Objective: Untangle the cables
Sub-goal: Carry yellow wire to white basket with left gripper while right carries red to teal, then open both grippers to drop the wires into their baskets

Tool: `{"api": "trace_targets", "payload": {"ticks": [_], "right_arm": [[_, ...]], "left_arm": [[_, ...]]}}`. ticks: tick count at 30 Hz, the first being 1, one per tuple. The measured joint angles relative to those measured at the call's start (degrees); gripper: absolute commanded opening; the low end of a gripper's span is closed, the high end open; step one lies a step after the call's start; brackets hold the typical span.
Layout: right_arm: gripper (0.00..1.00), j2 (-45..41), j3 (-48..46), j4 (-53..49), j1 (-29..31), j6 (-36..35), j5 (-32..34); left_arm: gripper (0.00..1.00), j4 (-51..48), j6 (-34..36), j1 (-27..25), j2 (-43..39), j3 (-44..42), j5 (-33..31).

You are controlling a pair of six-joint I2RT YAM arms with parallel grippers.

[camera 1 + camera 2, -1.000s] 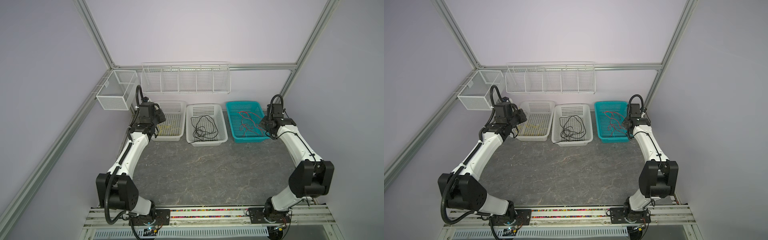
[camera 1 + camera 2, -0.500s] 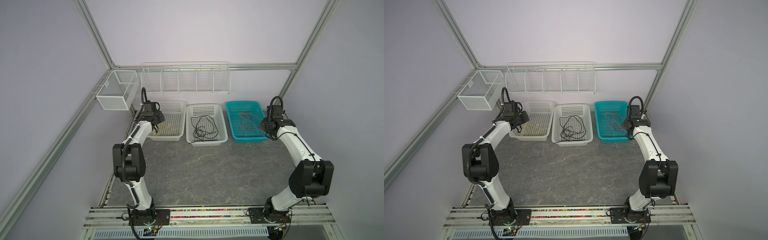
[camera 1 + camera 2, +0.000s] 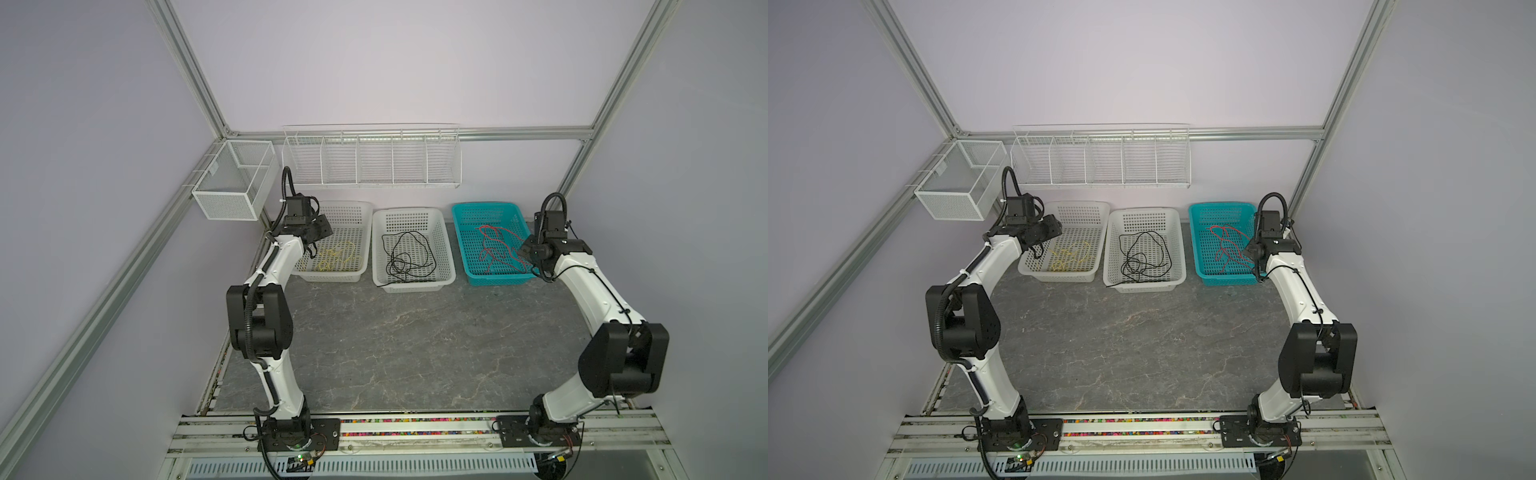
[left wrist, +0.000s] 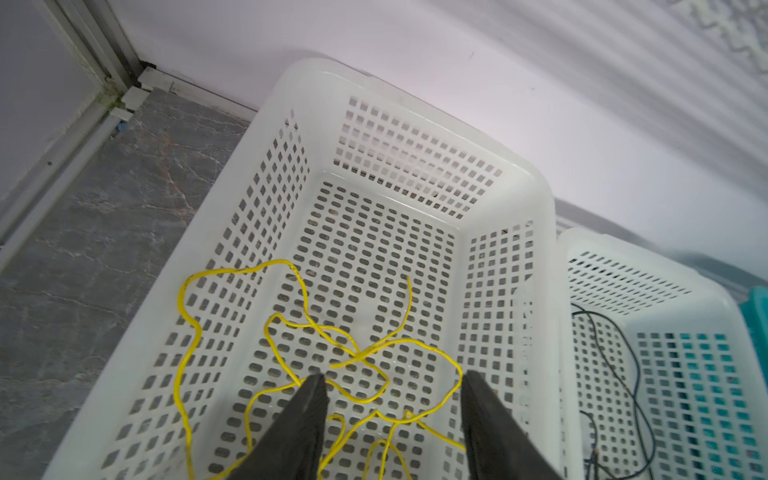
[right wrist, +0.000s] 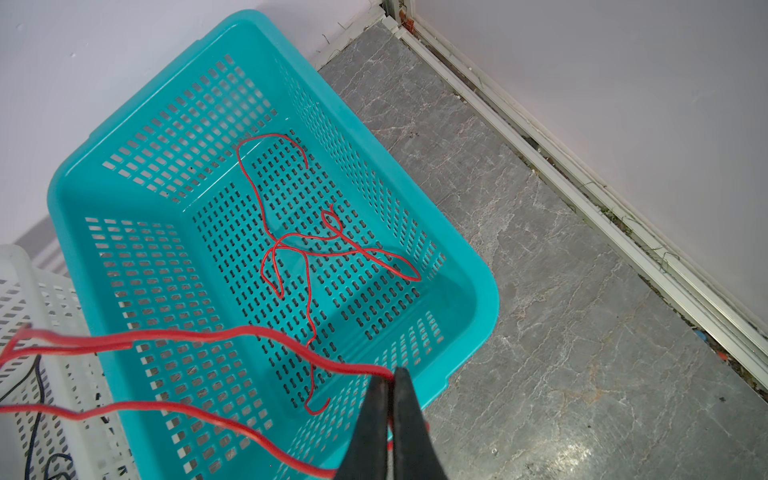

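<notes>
The bottom of the teal basket is below the shut fingers, so my right gripper will next lower toward it and release the red cable there.
Three cables lie apart in three baskets in both top views: yellow (image 3: pixel 336 257), black (image 3: pixel 405 257) and red (image 3: pixel 496 249). In the left wrist view my left gripper (image 4: pixel 392 380) stands open just above the loose yellow cable (image 4: pixel 291 328), which rests on the floor of the white basket (image 4: pixel 415 104); nothing is between its fingers. My right gripper (image 5: pixel 392 374) is shut on a red cable strand (image 5: pixel 249 332) held over the near rim of the teal basket (image 5: pixel 478 299). More red cable (image 5: pixel 291 245) lies on that basket's floor.
The middle white basket (image 3: pixel 407 212) sits between the left white basket (image 3: pixel 357 206) and the teal basket (image 3: pixel 486 206). A wire rack (image 3: pixel 370 158) hangs on the back wall and a mesh box (image 3: pixel 232 187) on the left rail. The grey marbled tabletop (image 3: pixel 395 340) lies in front.
My left gripper has opened over the left basket. The left arm's elbow has swung down from a raised pose to a lower, stretched one. The right arm has hardly moved.
</notes>
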Motion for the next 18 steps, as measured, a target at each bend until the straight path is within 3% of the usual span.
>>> {"api": "trace_targets", "payload": {"ticks": [4,6,12,18], "right_arm": [[0.06,1.7,1.1,-0.2,0.0,0.0,0.9],[0.06,3.6,2.3,-0.3,0.0,0.0,1.2],[0.06,10.5,7.2,-1.0,-0.1,0.0,1.6],[0.06,14.1,10.4,-2.2,-0.4,-0.7,1.2]], "left_arm": [[0.82,1.1,-2.4,-0.5,-7.3,-3.9,-0.2],[1.00,2.5,-3.3,-1.6,-13.3,-7.3,-1.6],[0.99,8.0,-3.8,-8.1,-27.5,-16.6,-7.3],[0.99,10.2,-4.9,-8.8,-36.1,-28.5,-10.8]]}}
